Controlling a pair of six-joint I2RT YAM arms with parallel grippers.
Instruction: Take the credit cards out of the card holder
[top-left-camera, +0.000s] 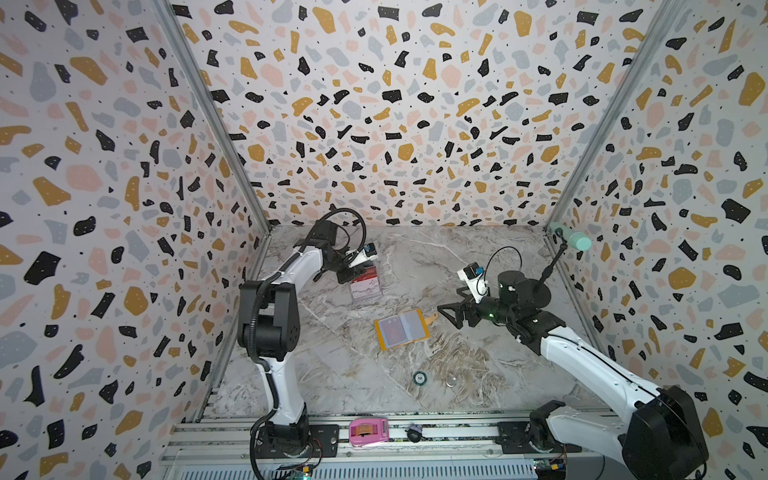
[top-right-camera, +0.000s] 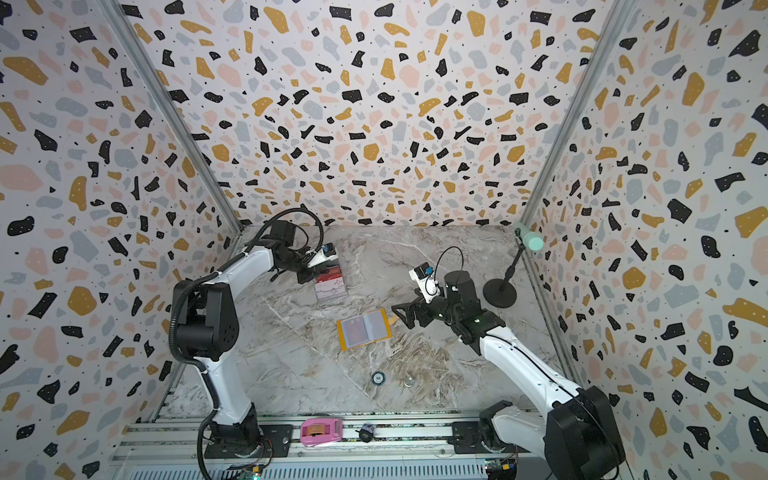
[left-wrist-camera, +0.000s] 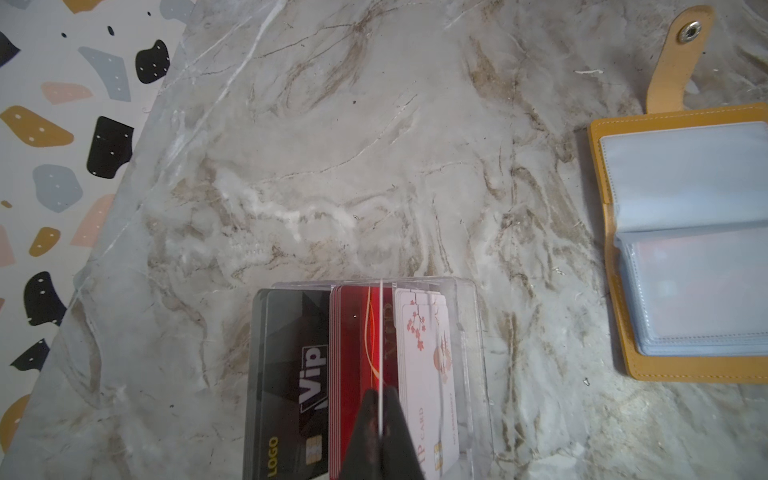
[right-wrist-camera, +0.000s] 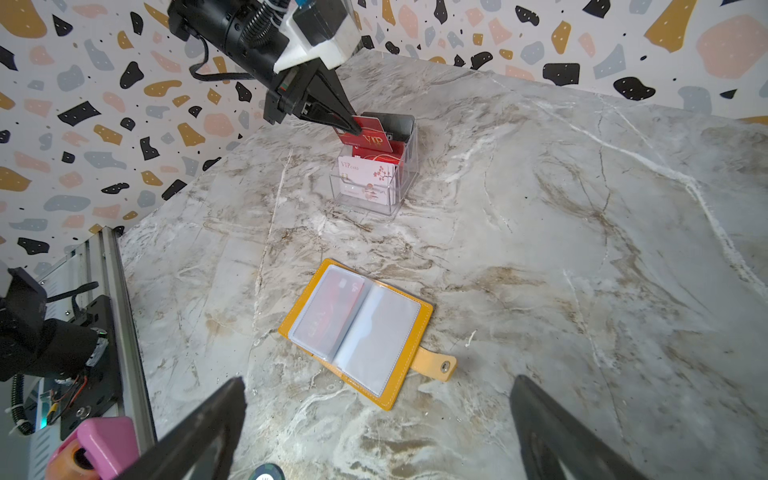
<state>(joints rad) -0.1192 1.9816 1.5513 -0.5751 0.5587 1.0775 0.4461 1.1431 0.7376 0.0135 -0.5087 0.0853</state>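
Note:
Matching red cards already stand in the acrylic stand's middle slot (top-left-camera: 367, 273) (left-wrist-camera: 361, 344), so my left gripper will go down into it next and let go of the red credit card.
The mustard-yellow card holder (top-left-camera: 401, 329) (top-right-camera: 365, 328) (right-wrist-camera: 419, 328) lies open on the marble table, snap tab (left-wrist-camera: 677, 58) spread out. A red card (right-wrist-camera: 328, 311) shows through one clear sleeve. My left gripper (right-wrist-camera: 353, 124) (top-left-camera: 353, 272) is shut on a red credit card (right-wrist-camera: 374, 135), which stands edge-on (left-wrist-camera: 380, 332) just above a clear acrylic stand (right-wrist-camera: 374, 199). That stand holds black Vip cards (left-wrist-camera: 291, 374), red cards (left-wrist-camera: 353, 332) and white cards (left-wrist-camera: 419, 353). My right gripper (top-left-camera: 446, 316) (right-wrist-camera: 378, 384) hangs open and empty just right of the card holder.
A poker chip (top-left-camera: 420, 377) and a clear disc (top-left-camera: 451, 380) lie in front of the card holder. A pink tape dispenser (top-left-camera: 368, 432) and a small black object (top-left-camera: 413, 433) sit on the front rail. A desk lamp with a mint-green head (top-left-camera: 540, 286) is at the right wall.

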